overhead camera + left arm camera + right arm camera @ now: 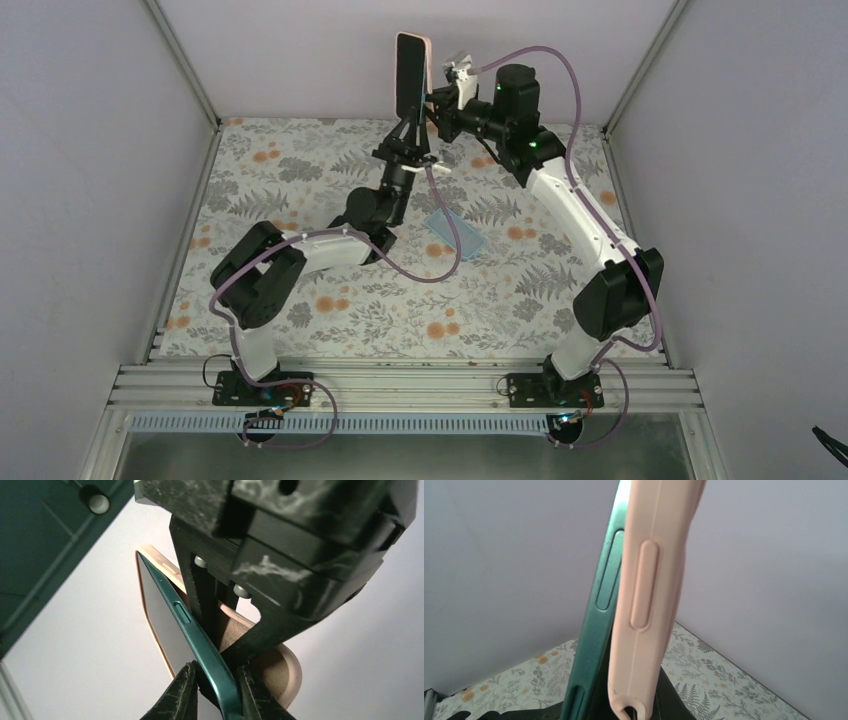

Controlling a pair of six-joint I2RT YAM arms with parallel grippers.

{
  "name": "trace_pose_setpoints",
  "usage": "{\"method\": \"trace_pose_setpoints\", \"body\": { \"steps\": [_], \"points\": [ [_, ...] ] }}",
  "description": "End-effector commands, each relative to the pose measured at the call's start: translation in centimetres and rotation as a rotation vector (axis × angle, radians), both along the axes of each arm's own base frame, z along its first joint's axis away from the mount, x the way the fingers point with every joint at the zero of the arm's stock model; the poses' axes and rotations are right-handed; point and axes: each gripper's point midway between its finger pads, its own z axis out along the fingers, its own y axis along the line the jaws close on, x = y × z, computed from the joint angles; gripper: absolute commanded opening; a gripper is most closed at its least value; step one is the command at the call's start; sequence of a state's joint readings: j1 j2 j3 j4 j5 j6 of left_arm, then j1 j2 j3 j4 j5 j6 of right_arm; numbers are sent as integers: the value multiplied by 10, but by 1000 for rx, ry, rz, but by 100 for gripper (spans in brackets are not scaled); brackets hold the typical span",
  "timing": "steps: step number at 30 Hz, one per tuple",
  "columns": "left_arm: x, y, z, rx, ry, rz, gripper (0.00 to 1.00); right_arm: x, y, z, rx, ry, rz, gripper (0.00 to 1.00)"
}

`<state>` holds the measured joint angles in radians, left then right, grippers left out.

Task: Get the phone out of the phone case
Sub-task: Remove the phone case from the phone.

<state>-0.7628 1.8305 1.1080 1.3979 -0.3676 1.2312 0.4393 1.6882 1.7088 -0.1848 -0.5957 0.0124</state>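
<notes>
I will move my right gripper down and back next, to the clear tabletop beside the light blue piece, and let go of the case there, because that spot is below and back from it.
A dark green phone is held upright in the air above the far end of the table, with its pink case peeled away from its back along the lower part. My left gripper is shut on the phone's lower end; in the left wrist view its fingers clamp the green edge. My right gripper is shut on the case, with one finger between the phone and the case. In the right wrist view the phone and the case stand apart at the bottom.
A small light blue flat piece lies on the floral table cover near the middle. Grey walls close in the back and both sides. Purple cables hang from both arms.
</notes>
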Motion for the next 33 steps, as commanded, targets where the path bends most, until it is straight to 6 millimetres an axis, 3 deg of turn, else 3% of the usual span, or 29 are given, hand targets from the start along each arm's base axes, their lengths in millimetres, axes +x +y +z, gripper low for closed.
{"method": "trace_pose_setpoints", "body": {
  "steps": [1,6,11,15,17,20,25,28,31,33],
  "points": [
    [8,99,40,-200,-115,363,17,-72,13,-20,-37,118,292,3],
    [5,99,44,-213,-142,365,17,-79,14,-24,-28,133,329,3],
    [-4,97,59,-229,-175,352,3,-74,15,-37,-38,149,312,3],
    [-21,88,68,-235,-189,304,2,-50,7,-44,-63,132,207,3],
    [-30,79,65,-219,-163,252,2,-30,-2,-47,-91,124,119,3],
    [-44,69,65,-200,-111,172,2,7,-23,-68,-159,149,-10,3],
    [-47,49,36,-58,70,85,2,43,-69,-83,-234,149,-161,3],
    [-59,45,25,1,136,40,2,49,-82,-93,-283,164,-171,3],
    [-61,40,4,82,254,17,2,51,-90,-106,-319,198,-158,3],
    [-59,48,-16,121,323,54,2,48,-97,-119,-338,240,-145,3]
  ]
}}
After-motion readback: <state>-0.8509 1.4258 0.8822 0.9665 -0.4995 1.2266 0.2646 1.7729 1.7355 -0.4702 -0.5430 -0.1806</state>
